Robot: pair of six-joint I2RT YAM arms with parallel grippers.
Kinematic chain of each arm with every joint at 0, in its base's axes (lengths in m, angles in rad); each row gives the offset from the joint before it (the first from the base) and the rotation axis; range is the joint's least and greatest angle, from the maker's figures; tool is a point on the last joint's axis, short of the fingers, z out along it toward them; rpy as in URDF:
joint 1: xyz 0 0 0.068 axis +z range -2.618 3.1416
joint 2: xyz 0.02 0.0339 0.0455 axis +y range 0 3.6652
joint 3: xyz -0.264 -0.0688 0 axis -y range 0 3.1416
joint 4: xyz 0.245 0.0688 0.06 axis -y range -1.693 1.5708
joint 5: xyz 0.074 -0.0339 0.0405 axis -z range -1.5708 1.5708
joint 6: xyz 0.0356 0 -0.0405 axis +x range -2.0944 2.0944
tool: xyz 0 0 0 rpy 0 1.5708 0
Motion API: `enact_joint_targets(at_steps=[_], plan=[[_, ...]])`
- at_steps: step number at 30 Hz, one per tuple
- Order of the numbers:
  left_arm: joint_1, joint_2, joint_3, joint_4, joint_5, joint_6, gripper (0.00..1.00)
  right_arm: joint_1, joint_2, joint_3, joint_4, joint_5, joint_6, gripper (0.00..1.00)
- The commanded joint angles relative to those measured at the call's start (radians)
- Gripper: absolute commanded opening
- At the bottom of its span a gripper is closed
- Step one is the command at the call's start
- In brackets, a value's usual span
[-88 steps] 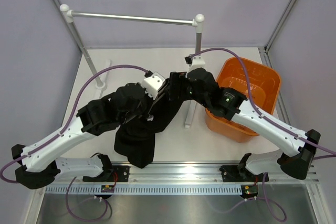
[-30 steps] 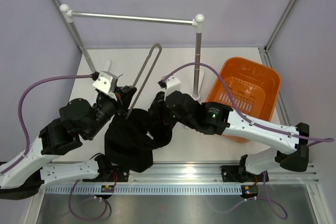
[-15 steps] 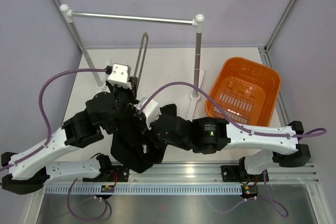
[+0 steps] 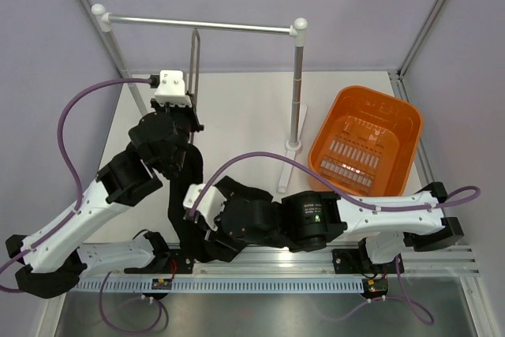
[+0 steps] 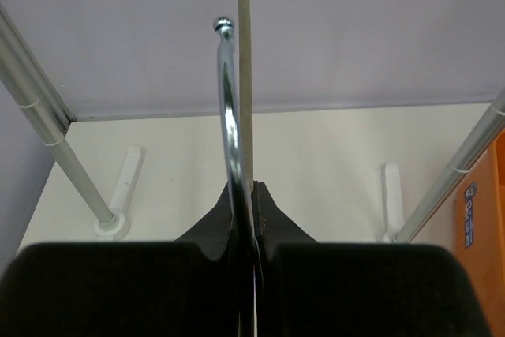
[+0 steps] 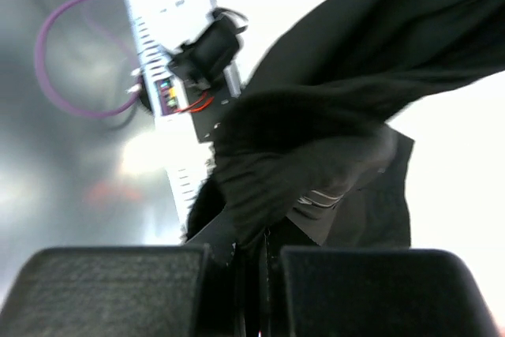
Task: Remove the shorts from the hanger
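Observation:
I should lift the shorts (image 4: 180,226) across to the empty orange basket (image 4: 363,146), which is outward and to the right of my right gripper in the top view, then lower them and let go of them inside.
The grey hanger (image 4: 194,59) is still half in the fabric, its free end pointing toward the back, just in front of the clothes rail. My left gripper (image 4: 187,110) is shut on its middle, at the hook. In the left wrist view the chrome hook of the hanger (image 5: 227,116) rises straight out from between the left gripper's (image 5: 247,195) closed black fingers. The black shorts (image 4: 180,226) hang bunched near the table's front edge, with my right gripper (image 4: 207,234) shut on them. Seen from the right wrist, the shorts (image 6: 339,108) show thin pale stripes, and the right gripper (image 6: 256,246) pinches a fold of them.
An orange basket (image 4: 367,144) sits at the right. The silver clothes rail (image 4: 201,26) crosses the back on two posts, one of them (image 4: 296,92) standing mid-table. The aluminium mounting rail (image 4: 276,282) runs along the near edge.
The left arm swung the hanger up and back toward the rail, with the shorts still partly on it. The right arm dragged the shorts down to the front left edge.

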State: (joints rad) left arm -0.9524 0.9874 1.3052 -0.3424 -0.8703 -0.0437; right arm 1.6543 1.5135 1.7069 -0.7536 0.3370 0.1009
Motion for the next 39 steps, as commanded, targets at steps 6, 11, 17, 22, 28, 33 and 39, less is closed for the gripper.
enact_joint_targets(at_steps=[6, 11, 17, 22, 28, 33, 39], plan=[[0.125, 0.048, 0.147, 0.135, 0.091, -0.005, 0.00, 0.076, -0.062, 0.046, -0.067, -0.055, -0.040, 0.00], [0.162, 0.031, 0.157, 0.209, 0.190, -0.018, 0.00, 0.090, -0.065, 0.031, -0.079, -0.052, -0.030, 0.00], [0.162, -0.073, 0.063, 0.247, 0.287, -0.061, 0.00, 0.098, -0.098, -0.009, -0.069, -0.047, -0.024, 0.00], [0.162, -0.177, -0.094, 0.371, 0.327, -0.041, 0.00, 0.099, -0.108, -0.018, -0.058, -0.081, -0.026, 0.00], [0.161, -0.245, -0.199, 0.681, 0.361, 0.037, 0.00, 0.102, -0.093, 0.000, -0.082, -0.081, -0.020, 0.00], [0.162, -0.202, -0.175, 0.806, 0.376, 0.103, 0.00, 0.105, -0.104, -0.001, -0.093, -0.058, -0.010, 0.00], [0.164, -0.171, -0.227, 1.000, 0.462, 0.056, 0.00, 0.104, -0.081, 0.005, -0.121, -0.012, 0.000, 0.00]])
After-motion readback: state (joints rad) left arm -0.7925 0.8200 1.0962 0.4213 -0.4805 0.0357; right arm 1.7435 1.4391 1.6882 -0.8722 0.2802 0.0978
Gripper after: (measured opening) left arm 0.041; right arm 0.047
